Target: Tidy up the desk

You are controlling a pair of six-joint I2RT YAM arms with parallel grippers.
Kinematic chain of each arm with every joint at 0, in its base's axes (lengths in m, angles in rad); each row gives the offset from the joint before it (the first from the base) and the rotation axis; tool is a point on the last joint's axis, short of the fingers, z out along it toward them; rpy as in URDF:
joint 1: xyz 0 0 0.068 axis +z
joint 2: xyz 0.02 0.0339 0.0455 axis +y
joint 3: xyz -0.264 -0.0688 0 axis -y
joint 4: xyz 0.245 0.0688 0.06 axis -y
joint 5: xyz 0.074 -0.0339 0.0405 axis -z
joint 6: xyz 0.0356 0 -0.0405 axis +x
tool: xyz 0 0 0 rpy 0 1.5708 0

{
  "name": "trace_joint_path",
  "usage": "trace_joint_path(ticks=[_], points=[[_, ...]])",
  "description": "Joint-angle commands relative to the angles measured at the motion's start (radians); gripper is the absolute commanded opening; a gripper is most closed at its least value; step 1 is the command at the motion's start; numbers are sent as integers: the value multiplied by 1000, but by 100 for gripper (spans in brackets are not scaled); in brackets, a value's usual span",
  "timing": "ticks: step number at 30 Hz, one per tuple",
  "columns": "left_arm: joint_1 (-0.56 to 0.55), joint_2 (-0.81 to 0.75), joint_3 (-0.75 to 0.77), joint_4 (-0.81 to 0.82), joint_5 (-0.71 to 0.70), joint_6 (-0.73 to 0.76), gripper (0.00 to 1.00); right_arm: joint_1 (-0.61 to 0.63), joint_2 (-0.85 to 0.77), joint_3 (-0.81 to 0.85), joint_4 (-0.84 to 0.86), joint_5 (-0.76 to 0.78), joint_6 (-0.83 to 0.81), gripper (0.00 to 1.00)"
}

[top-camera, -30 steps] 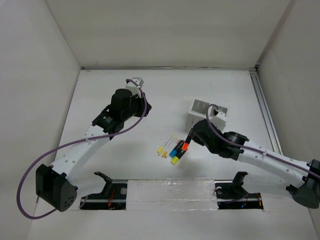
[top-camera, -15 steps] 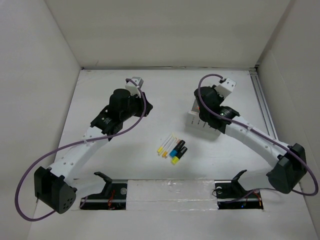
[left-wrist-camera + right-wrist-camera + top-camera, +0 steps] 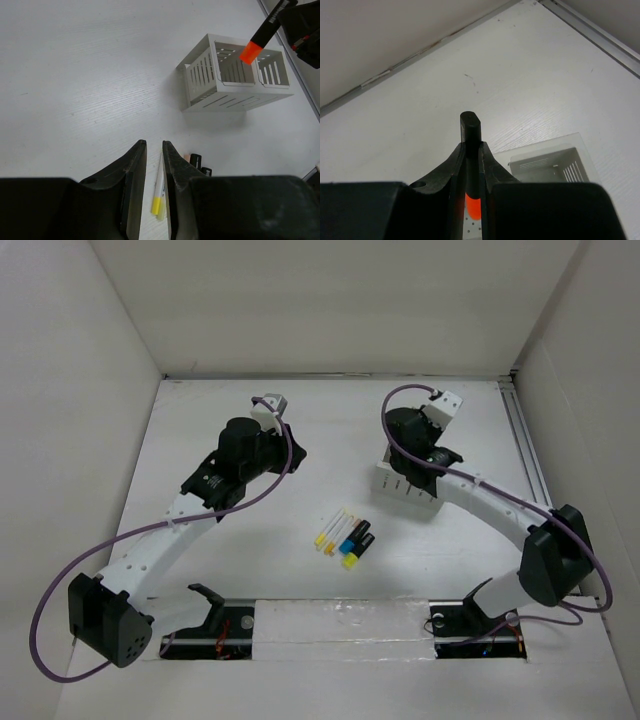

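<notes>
My right gripper is to move the marker with the orange cap back over the open section of the holder box next, the section nearer my left gripper, because that section is empty.
My right gripper (image 3: 408, 438) (image 3: 471, 145) is shut on a black marker (image 3: 471, 127) (image 3: 264, 31) with an orange cap (image 3: 250, 52), held point-down above the white slotted holder box (image 3: 398, 483) (image 3: 235, 75) (image 3: 549, 165). The remaining pens (image 3: 343, 536) lie in a small bunch on the white desk (image 3: 330, 430): thin yellow-tipped ones (image 3: 158, 200) and black markers with blue and yellow caps. My left gripper (image 3: 262, 452) (image 3: 153, 144) hovers left of the bunch. Its jaws stand a narrow gap apart with nothing between them; a pen on the desk shows through the gap.
A thin metal rail (image 3: 530, 460) (image 3: 592, 31) runs along the desk's right edge. White wall panels enclose the back and both sides. The arm bases and black brackets (image 3: 205, 605) sit along the near edge.
The right arm lifted the orange-capped marker off the pen bunch and swung it back over the holder box. In the last half second it only shifted slightly. The left arm stayed put.
</notes>
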Motion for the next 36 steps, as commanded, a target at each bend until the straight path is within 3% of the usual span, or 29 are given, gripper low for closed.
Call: trace_joint_path(ticks=[1,17,22,25,30,33,34,35,36], points=[[4,-31,16,33,0,-4,16,22,33,-13,36,42,9,0],[4,-21,17,25,-1,-4,16,111,86,-23,-32,76,129,0],[4,-30,16,28,-5,-4,17,141,54,-36,-79,59,197,19],[4,-24,19,24,1,-3,17,152,28,-26,-128,56,227,35],[4,-24,17,27,-7,-4,17,183,-64,-36,-161,-8,237,46],[4,-24,22,24,6,-4,17,204,-141,-100,-135,-131,238,39],[4,-27,20,25,-2,-4,17,204,-159,-120,-131,-201,258,28],[4,-30,19,27,-11,-3,17,215,-196,-140,-136,-244,276,6],[4,-30,17,28,-16,-3,17,226,-210,-185,-136,-292,292,0]])
